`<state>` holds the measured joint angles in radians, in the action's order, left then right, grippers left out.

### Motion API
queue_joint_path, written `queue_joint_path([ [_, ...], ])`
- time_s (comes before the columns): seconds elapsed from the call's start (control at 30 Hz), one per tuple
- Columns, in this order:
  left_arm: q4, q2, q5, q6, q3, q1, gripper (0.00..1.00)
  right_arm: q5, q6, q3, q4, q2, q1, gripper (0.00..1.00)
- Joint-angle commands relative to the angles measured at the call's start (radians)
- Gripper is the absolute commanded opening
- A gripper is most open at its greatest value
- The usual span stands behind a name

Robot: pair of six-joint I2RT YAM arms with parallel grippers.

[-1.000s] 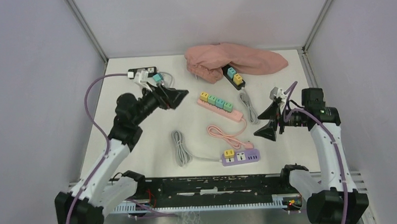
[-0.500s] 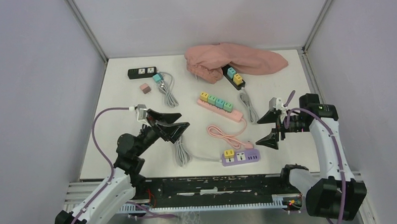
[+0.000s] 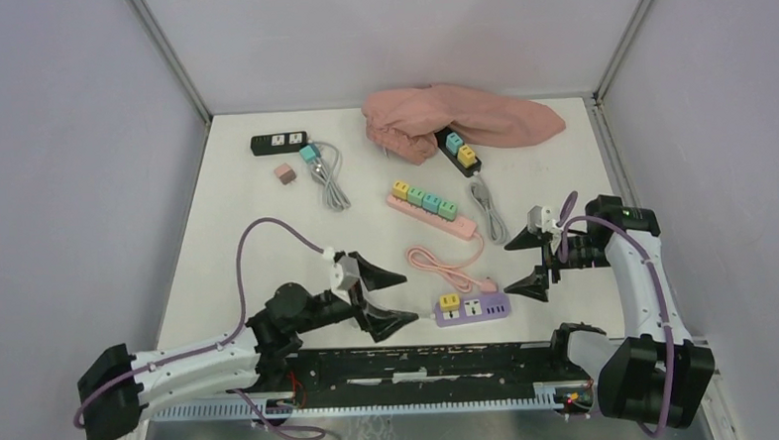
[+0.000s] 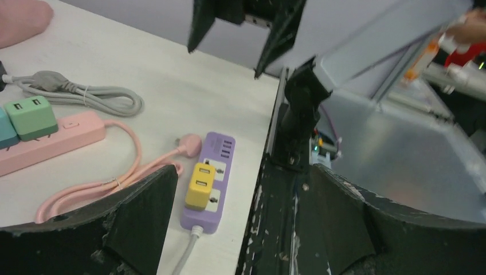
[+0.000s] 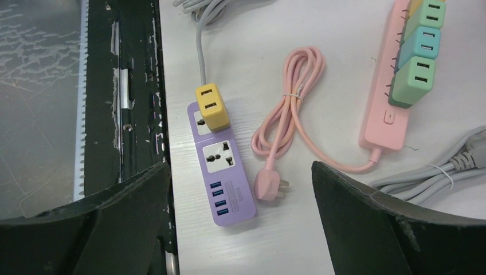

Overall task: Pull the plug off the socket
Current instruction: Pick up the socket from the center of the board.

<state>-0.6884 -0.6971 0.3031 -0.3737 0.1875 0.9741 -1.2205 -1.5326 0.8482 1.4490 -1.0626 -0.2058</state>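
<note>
My left gripper should tilt downward next and go down past the socket strip's cable end onto the sides of the yellow plug [image 3: 450, 302].
A purple socket strip [image 3: 487, 308] lies by the table's front edge with a yellow plug [image 3: 450, 302] seated in its left outlet. The left wrist view shows the yellow plug [image 4: 200, 185] on the purple strip [image 4: 222, 157] just ahead of my left gripper [image 4: 243, 177]. That left gripper [image 3: 410, 298] is open, well above the table, just left of the strip's cable end and touching nothing. My right gripper [image 3: 509, 270] is open above the strip's right end. In the right wrist view the right gripper [image 5: 240, 169] spans the purple strip [image 5: 232, 197], with the yellow plug [image 5: 211, 106] further ahead.
A pink strip [image 3: 415, 213] with several coloured plugs and its coiled pink cord [image 3: 447, 267] lie mid-table. At the back are a black strip [image 3: 278, 143], a loose pink plug [image 3: 285, 173], another black strip [image 3: 458, 151] and a pink cloth [image 3: 460, 113]. Grey cable [image 3: 355, 303] lies front-centre.
My left arm swung from the back-left black strip down to the purple strip at the front, leaving a pink plug on the table. The right gripper opened wider and shifted slightly.
</note>
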Motion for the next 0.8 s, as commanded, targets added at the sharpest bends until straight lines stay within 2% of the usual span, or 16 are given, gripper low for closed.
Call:
queue_joint_path([
  [0.0, 0.084, -0.046, -0.279, 0.373, 0.038, 0.217, 0.92, -0.001, -0.088, -0.007, 0.033, -0.003, -0.006, 1.0],
  [0.1, 0.074, -0.134, -0.293, 0.48, 0.046, 0.269, 0.91, 0.031, -0.141, -0.019, 0.051, -0.011, -0.005, 1.0],
  [0.23, 0.013, -0.255, -0.273, 0.57, 0.026, 0.27, 0.94, 0.085, -0.244, -0.049, 0.069, -0.018, 0.001, 0.98],
  [0.33, -0.036, -0.368, -0.253, 0.62, 0.045, 0.27, 0.95, 0.128, -0.261, -0.072, 0.043, -0.025, 0.038, 0.97],
  [0.47, -0.048, -0.541, -0.276, 0.627, 0.145, 0.269, 0.89, 0.199, -0.119, -0.095, -0.12, -0.018, 0.162, 0.94],
  [0.57, -0.187, -0.626, -0.289, 0.614, 0.144, 0.268, 0.89, 0.28, 0.03, -0.129, -0.279, 0.011, 0.272, 0.91],
  [0.63, -0.252, -0.676, -0.273, 0.61, 0.146, 0.268, 0.89, 0.299, 0.058, -0.145, -0.322, 0.023, 0.311, 0.9],
  [0.77, -0.252, -0.78, -0.272, 0.586, 0.215, 0.268, 0.89, 0.287, 0.07, -0.152, -0.336, 0.015, 0.36, 0.86],
])
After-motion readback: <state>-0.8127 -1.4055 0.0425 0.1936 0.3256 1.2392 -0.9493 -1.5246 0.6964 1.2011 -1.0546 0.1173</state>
